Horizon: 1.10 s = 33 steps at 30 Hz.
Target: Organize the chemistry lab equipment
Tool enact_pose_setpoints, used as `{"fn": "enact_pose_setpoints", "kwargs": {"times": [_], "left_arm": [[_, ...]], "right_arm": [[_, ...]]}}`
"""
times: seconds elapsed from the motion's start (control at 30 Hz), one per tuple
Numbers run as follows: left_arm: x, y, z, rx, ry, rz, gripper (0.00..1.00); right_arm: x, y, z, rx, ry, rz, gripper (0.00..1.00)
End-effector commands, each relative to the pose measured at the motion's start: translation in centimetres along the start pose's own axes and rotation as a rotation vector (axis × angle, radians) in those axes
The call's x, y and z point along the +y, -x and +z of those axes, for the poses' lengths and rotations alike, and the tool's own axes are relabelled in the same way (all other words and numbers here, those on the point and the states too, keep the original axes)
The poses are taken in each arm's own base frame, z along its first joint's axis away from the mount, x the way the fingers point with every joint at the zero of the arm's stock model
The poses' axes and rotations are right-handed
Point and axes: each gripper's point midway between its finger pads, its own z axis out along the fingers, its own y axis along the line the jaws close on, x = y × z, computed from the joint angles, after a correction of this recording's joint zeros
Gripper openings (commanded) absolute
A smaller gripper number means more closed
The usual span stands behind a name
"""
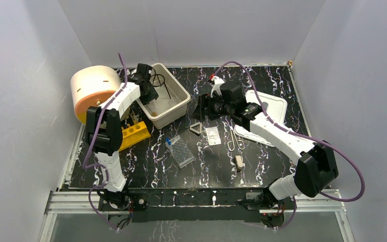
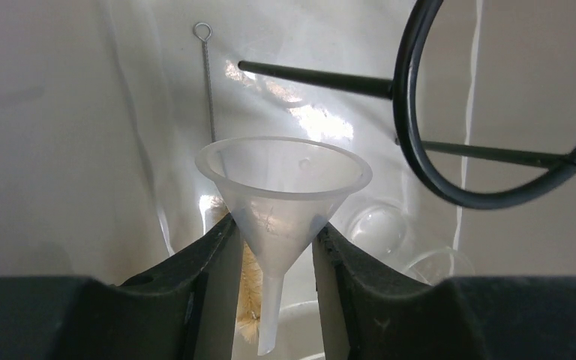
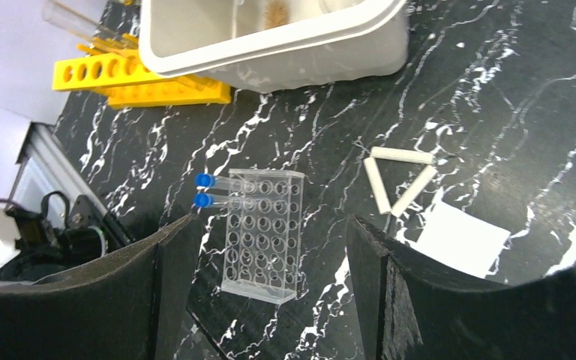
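The tongs lie below my right gripper and to its right in the top view. It moves down that way next onto the tongs' arms, slimmer than the tongs' rings.
My left gripper (image 2: 274, 247) is shut on a clear plastic funnel (image 2: 283, 187), gripping its cone with the spout pointing down. It hangs over the beige tub (image 1: 174, 113). Inside the tub are the black wire stand (image 2: 495, 161), a thin wire brush (image 2: 207, 90) and clear glassware (image 2: 379, 225). My right gripper (image 3: 270, 225) is open above the clear well tray (image 3: 264, 232), which has two blue-capped tubes (image 3: 206, 189) at its end. The white triangle (image 3: 401, 176) lies to the tray's right. The yellow tube rack (image 3: 135, 79) sits beside the tub.
A white packet (image 1: 212, 135), metal tongs (image 1: 234, 138) and a wooden clamp (image 1: 239, 162) lie on the black marbled table. The white lid (image 1: 267, 108) is under my right arm. A round beige and orange drum (image 1: 93, 91) stands at the far left.
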Motion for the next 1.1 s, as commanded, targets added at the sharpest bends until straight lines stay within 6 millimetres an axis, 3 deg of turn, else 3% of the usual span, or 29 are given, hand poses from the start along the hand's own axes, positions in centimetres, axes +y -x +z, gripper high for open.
{"fn": "enact_pose_setpoints", "kwargs": {"times": [0.0,0.2,0.33,0.43,0.77,0.93,1.07], "left_arm": [[0.2,2.0,-1.1,-0.051,0.052,0.03,0.12],[-0.4,3.0,-1.4,-0.07,0.052,0.064,0.23],[-0.8,3.8,-2.3,-0.079,0.046,0.09,0.36],[-0.7,3.9,-2.8,-0.077,0.046,0.1,0.39],[-0.6,5.1,-4.2,-0.11,0.051,0.133,0.57],[-1.4,6.2,-6.4,-0.137,0.006,0.144,0.61],[-1.9,7.3,-9.3,-0.175,-0.038,0.149,0.63]], "right_arm": [[-0.9,1.8,-1.6,-0.075,-0.085,-0.024,0.78],[-2.7,1.8,-1.8,-0.089,-0.181,-0.019,0.78],[-5.5,0.8,-2.0,-0.06,-0.311,-0.017,0.78],[-7.0,0.0,-2.3,-0.032,-0.383,-0.009,0.78],[-7.7,-0.7,-3.2,-0.047,-0.404,0.008,0.79],[-8.7,-1.5,-4.2,-0.029,-0.465,0.017,0.79],[-10.4,-2.9,-5.5,-0.004,-0.545,0.043,0.79]]}}
